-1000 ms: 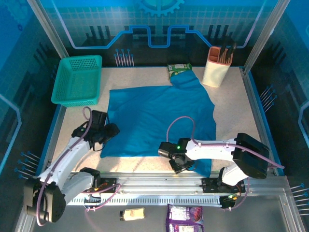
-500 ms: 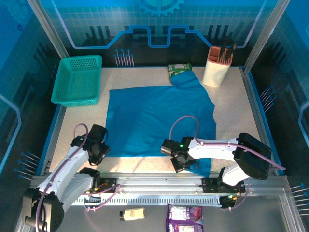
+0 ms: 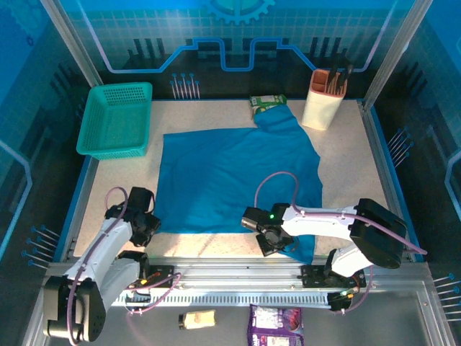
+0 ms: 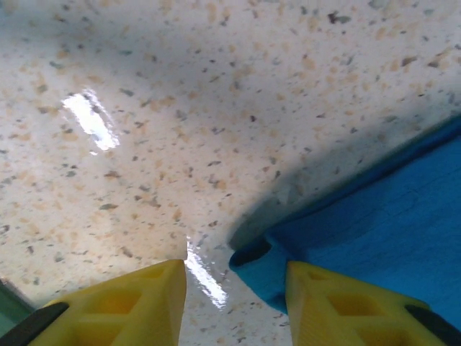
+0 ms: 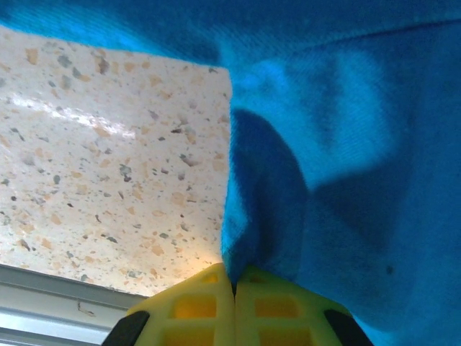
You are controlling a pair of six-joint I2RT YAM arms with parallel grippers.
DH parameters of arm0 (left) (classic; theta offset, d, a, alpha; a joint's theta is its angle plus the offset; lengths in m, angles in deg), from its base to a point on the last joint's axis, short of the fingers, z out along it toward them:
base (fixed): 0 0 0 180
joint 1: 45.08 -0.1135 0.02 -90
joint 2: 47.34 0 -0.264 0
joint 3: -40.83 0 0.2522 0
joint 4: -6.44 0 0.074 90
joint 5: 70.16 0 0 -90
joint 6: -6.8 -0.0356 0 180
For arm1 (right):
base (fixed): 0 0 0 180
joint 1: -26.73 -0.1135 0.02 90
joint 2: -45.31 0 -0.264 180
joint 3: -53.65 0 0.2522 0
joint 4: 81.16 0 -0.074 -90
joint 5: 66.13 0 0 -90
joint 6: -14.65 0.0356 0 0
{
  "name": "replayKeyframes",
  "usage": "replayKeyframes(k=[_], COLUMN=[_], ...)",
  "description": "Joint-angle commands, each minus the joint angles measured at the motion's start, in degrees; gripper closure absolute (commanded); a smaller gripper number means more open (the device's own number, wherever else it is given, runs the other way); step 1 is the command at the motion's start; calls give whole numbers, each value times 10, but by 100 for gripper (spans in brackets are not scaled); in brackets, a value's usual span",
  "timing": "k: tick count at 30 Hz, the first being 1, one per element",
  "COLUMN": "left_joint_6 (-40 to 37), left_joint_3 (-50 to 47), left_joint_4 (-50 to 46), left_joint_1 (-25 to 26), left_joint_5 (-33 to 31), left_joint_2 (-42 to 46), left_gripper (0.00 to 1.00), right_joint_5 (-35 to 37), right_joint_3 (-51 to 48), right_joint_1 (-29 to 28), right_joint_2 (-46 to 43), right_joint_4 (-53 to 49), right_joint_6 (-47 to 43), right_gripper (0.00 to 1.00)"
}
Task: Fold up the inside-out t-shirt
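I will carry the pinched near sleeve outward with my right gripper, over the middle of the spread shirt, and release it, because the cloth is still unfolded.
The medium-blue t-shirt [image 3: 238,176] lies spread flat across the middle of the speckled table. My left gripper [image 3: 148,225] stands open at the shirt's near-left corner. In the left wrist view that curled corner [image 4: 263,265] lies between the yellow fingers [image 4: 137,303], close to the right one, with bare table on the left. My right gripper [image 3: 271,244] is shut on the shirt's near sleeve. The right wrist view shows the blue cloth [image 5: 288,209] pinched between the closed yellow fingers [image 5: 194,306].
A teal mesh basket [image 3: 115,119] sits at the back left. A beige holder with utensils [image 3: 324,97] and a green packet [image 3: 266,101] stand at the back. The metal rail [image 3: 238,277] runs along the near edge, with snack packets [image 3: 275,326] beyond it.
My left gripper has pulled back and left off the shirt, down to its near-left corner. The right gripper has shifted slightly right along the near sleeve, still holding it.
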Motion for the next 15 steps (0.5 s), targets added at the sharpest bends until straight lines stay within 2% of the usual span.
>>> replayKeyframes(k=[1,3,5,8,11,15], left_joint_6=[-21,-26,-36,-45,-48,-52], left_joint_3=[-3,-3,-2,-2,0,29], left_joint_4=[21,27,35,43,47,32], left_joint_1=[-8,-8,-9,-12,-15,-15], left_joint_5=[21,25,33,39,50,55], left_joint_2=[-12,-18,-22,-27,-25,-1], left_gripper=[62,66,77,85,98,100], right_joint_5=[11,13,13,18,28,46], right_joint_3=[3,6,8,11,21,54], right_joint_1=[7,9,10,11,13,33], right_joint_2=[-11,-11,-12,-22,-40,-86], right_joint_4=[-29,-32,-32,-41,-69,-129], right_joint_6=[5,3,1,-1,-3,-34], right_gripper=[100,100,100,100,100,100])
